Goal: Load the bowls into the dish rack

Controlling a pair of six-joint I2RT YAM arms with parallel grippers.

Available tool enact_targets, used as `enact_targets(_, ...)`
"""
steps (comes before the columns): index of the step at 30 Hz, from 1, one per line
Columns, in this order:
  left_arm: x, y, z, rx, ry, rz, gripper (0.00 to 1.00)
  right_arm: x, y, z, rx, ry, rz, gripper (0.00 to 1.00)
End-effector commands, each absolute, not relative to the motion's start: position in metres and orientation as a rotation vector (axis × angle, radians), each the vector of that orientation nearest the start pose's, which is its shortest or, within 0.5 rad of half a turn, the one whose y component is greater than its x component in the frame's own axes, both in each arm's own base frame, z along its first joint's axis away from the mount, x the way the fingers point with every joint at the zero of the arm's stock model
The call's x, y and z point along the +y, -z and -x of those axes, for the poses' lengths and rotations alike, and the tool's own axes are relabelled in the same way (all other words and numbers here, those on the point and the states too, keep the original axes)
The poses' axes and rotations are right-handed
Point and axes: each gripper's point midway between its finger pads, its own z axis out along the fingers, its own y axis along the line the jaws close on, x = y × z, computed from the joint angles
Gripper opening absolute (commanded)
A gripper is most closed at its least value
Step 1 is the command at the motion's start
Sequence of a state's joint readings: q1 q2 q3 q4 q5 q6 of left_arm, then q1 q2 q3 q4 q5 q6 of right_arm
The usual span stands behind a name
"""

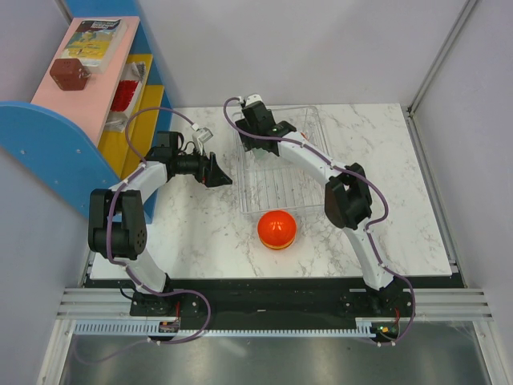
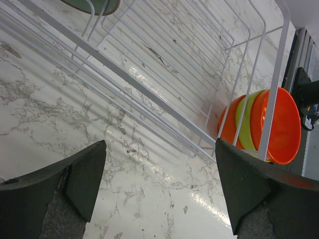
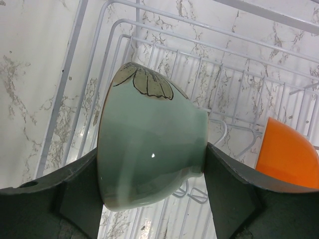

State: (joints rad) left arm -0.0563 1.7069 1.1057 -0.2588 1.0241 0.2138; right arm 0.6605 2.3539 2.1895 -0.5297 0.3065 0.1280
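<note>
I will lower my right gripper a little next and move it away from the orange bowl toward the rack's side bar [image 1: 239, 150] [image 3: 59, 99], because the pale green bowl is hanging above the wires.
The wire dish rack [image 1: 280, 168] sits at the table's back middle. My right gripper [image 1: 255, 128] hangs over its far left corner. In the right wrist view it [image 3: 152, 154] is shut on a pale green bowl with a leaf pattern [image 3: 149, 144], held on its side above the rack wires [image 3: 234, 84]. A stack of orange bowls with a yellow-green one between them [image 1: 276, 229] stands on the table just outside the rack's near edge; it also shows in the left wrist view [image 2: 269, 124]. My left gripper [image 1: 220, 174] is open and empty [image 2: 159, 149] over the table left of the rack [image 2: 164, 64].
A blue and yellow shelf unit [image 1: 80, 120] with a pink top stands at the far left, close behind my left arm. It carries a brown block [image 1: 70, 74] and a packet [image 1: 98, 40]. Grey walls enclose the table.
</note>
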Motion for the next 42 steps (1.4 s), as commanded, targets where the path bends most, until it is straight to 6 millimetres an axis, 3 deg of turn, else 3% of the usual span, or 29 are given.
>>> enact_targets(1, -0.166, -0.148, -0.364, 1.989, 1.124, -0.744, 0.96, 0.388, -0.08, -0.483, 2.34, -0.381, 0.492, 0.0)
enact_targets(17, -0.166, -0.145, -0.366, 1.997, 1.121, -0.738, 0.96, 0.397, -0.056, -0.474, 2.415, -0.533, 0.493, 0.0)
enact_targets(24, -0.166, -0.146, -0.367, 1.995, 1.119, -0.74, 0.96, 0.388, -0.04, -0.475, 2.442, -0.45, 0.475, 0.0)
enact_targets(42, -0.166, -0.148, -0.365, 1.987, 1.112, -0.749, 0.96, 0.391, -0.009, -0.458, 2.478, -0.351, 0.543, 0.0)
